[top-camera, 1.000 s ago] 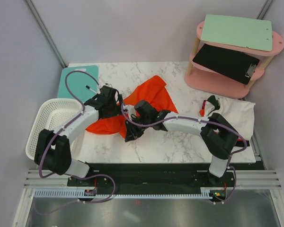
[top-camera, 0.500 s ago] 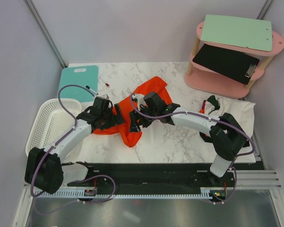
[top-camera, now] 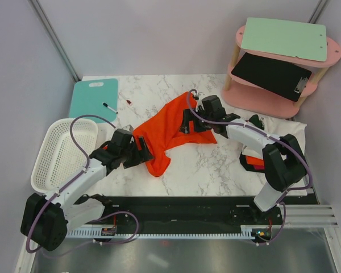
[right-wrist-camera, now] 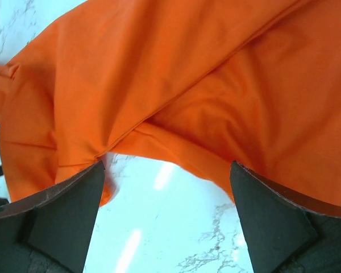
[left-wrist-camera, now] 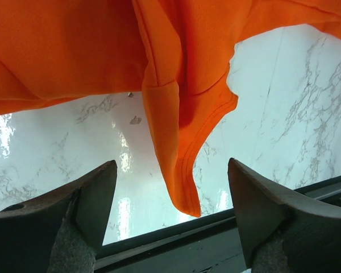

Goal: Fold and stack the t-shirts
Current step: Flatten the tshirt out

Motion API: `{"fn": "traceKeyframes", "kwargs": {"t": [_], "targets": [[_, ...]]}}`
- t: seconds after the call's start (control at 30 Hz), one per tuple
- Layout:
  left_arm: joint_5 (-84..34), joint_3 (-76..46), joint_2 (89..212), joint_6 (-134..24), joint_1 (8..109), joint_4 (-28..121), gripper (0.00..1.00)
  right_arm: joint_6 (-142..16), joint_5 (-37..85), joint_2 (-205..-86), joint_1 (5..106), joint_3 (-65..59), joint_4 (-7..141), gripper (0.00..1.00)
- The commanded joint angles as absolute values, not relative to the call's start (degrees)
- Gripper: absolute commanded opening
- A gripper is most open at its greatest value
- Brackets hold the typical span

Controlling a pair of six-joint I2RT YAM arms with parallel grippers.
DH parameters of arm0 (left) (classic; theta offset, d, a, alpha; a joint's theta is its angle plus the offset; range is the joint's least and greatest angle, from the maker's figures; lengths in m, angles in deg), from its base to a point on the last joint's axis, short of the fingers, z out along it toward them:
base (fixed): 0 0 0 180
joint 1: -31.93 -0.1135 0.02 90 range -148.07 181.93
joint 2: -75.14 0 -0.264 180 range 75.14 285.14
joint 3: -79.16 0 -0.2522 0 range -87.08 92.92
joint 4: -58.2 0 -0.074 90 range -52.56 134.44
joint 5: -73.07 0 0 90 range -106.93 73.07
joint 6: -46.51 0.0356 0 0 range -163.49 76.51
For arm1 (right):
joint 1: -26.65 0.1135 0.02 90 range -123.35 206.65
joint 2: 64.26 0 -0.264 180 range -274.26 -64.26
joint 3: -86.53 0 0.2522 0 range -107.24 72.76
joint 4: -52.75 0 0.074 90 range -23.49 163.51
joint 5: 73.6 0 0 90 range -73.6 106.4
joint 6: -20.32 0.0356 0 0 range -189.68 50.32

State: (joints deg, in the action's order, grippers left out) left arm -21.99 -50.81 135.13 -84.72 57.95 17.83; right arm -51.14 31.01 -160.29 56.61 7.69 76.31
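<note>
I need to reach outward with my right gripper next, lower it onto the shirt's far end at its shelf-side corner and close. That end lies outward of my right gripper, beside bare marble.
One orange-red t-shirt lies crumpled and partly spread in the middle of the marble table, a narrow tail reaching toward the near edge. My left gripper stands open at the shirt's near-left edge; in the left wrist view the tail lies ahead between the spread fingers of the gripper, untouched. My right gripper is open over the shirt's right part; its wrist view shows folded cloth just beyond the gripper. A patch of another red cloth shows under the right arm.
A white latticed basket hangs off the table's left edge. A teal cutting board with a marker lies at the back left. A pink three-tier shelf stands at the back right, with a white cloth sheet in front of it.
The right gripper has opened, let go of the shirt and moved back and right. The left gripper has drawn toward the near edge. The shirt now lies more spread out.
</note>
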Motion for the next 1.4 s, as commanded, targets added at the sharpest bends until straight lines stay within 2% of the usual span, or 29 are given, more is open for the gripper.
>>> {"fn": "traceKeyframes", "kwargs": {"t": [0.0,0.17,0.27,0.37,0.43,0.87,1.17,1.2,1.27,1.37], "targets": [[-21.24,-52.01,134.9,-87.7,59.78,19.3,0.84,-48.59,27.65,-159.53,54.78,6.5,73.45,0.98],[-20.71,-52.1,138.76,-86.99,62.68,20.97,0.76,-45.79,22.47,-162.78,52.59,4.04,72.84,0.98],[-20.8,-52.1,141.75,-87.69,64.79,23.25,0.62,-43.86,21.23,-165.33,50.92,2.63,70.39,0.98],[-20.1,-51.22,144.48,-87.44,66.29,24.22,0.35,-42.09,20.53,-167.88,48.72,0.96,68.28,0.98],[-19.13,-50.7,146.07,-87.0,67.08,24.49,0.03,-41.48,19.91,-169.81,47.31,-0.27,67.04,0.98],[-9.28,-45.86,134.65,-85.5,67.17,13.42,0.02,-37.26,19.91,-188.87,42.48,-14.24,60.36,0.96],[-8.05,-45.68,131.22,-84.71,67.17,12.01,0.02,-30.23,19.65,-193.99,42.56,-13.02,52.19,0.9],[-7.96,-45.59,131.13,-84.71,67.17,11.92,0.02,-29.87,19.82,-194.34,42.56,-12.84,50.79,0.84],[-7.7,-45.33,130.87,-84.71,67.26,11.57,0.02,-28.99,20.35,-195.83,42.48,-14.07,50.95,0.81],[-7.52,-45.15,130.25,-84.62,67.26,11.22,0.02,-27.59,21.58,-198.12,42.56,-15.65,49.99,0.66]]}}
